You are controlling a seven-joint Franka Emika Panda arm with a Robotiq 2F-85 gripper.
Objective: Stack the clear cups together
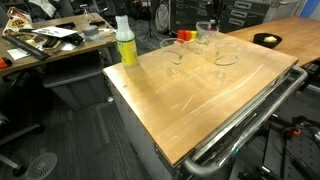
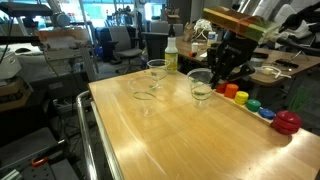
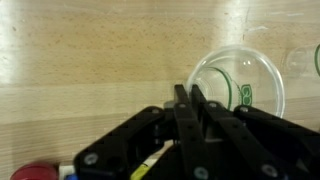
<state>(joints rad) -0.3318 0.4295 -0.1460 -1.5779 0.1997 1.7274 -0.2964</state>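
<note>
My gripper is holding its clear cup and needs to lift it, carry it over the cup nearest the metal bar [image 1: 227, 53] and lower it inside to release it, because that cup is empty.
Three clear cups stand on the wooden table [image 2: 170, 140]. One clear cup with a green mark [image 3: 245, 75] lies right at my gripper [image 3: 190, 95]. The two fingers are pressed together with the cup's near rim between them. In an exterior view the gripper [image 2: 218, 78] is at the right rim of this cup [image 2: 200, 88]. I cannot tell whether its base rests on the table. Two more cups [image 2: 157, 72] [image 2: 145, 100] stand to its left. All three cups show in an exterior view [image 1: 205, 34] [image 1: 172, 55] [image 1: 226, 57].
A yellow-green bottle with a white top [image 1: 126, 42] [image 2: 171, 55] stands at the table's far corner. A row of coloured round pieces [image 2: 255, 104] ending in a red one [image 2: 287, 122] lines the table edge beside the gripper. A metal rail [image 1: 240, 125] runs along the front.
</note>
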